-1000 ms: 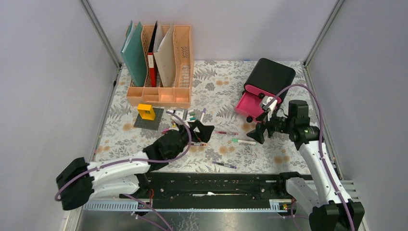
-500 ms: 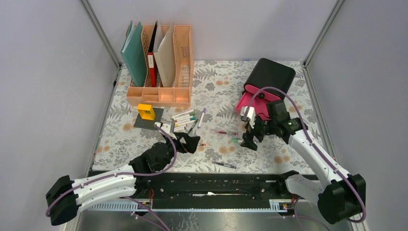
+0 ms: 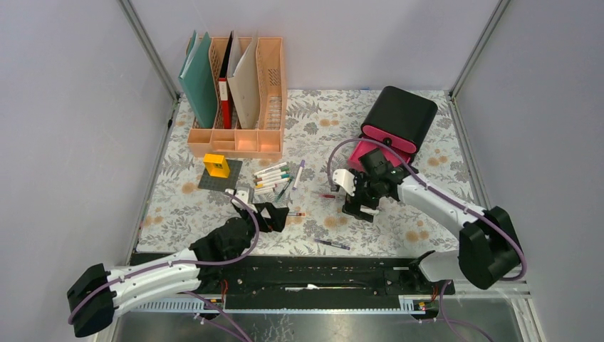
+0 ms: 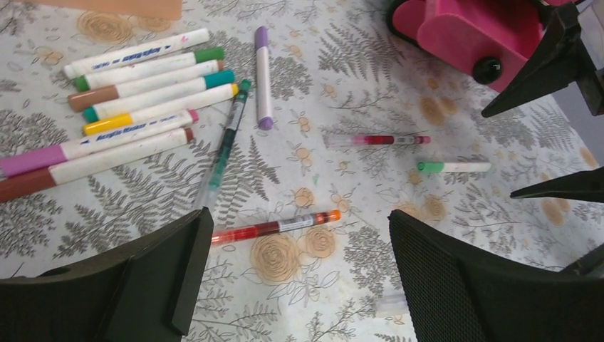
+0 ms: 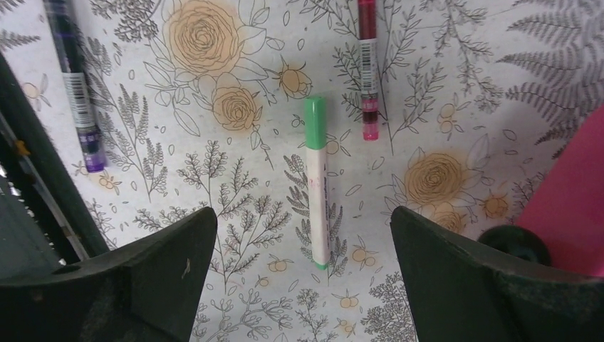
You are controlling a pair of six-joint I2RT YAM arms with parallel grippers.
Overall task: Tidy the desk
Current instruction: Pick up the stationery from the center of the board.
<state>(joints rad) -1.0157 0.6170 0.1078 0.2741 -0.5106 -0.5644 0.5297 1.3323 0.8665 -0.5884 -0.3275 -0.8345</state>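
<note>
The right gripper comes down onto the marker's white body [image 5: 317, 172] just beside the green cap and closes next. The marker already lies lengthwise between its open fingers.
The desk [image 3: 320, 121] is a leaf-and-flower cloth top with pens scattered over its middle. My left gripper [image 3: 274, 217] is open just above it, and an orange-capped red pen [image 4: 274, 228] lies flat ahead of its wide jaws [image 4: 298, 235]. My right gripper [image 3: 356, 208] is open and points down. A green-capped white marker [image 5: 317, 182] lies between its jaws [image 5: 303, 214] and neither finger touches it. A pink pen [image 5: 367, 68] and a purple pen [image 5: 77, 85] lie nearby. A bunch of markers [image 4: 135, 92] and a purple marker [image 4: 262, 75] lie farther back.
A peach file rack [image 3: 238, 78] with folders stands at the back left. A black-and-pink drawer box [image 3: 395, 117] sits at the back right, its pink drawer [image 4: 463, 28] open close to the right gripper. A yellow block [image 3: 217, 165] rests on a dark plate [image 3: 214, 182].
My right gripper swung left and came down over the green-capped marker. My left gripper drew back toward the near edge. Both stayed open and no pen moved.
</note>
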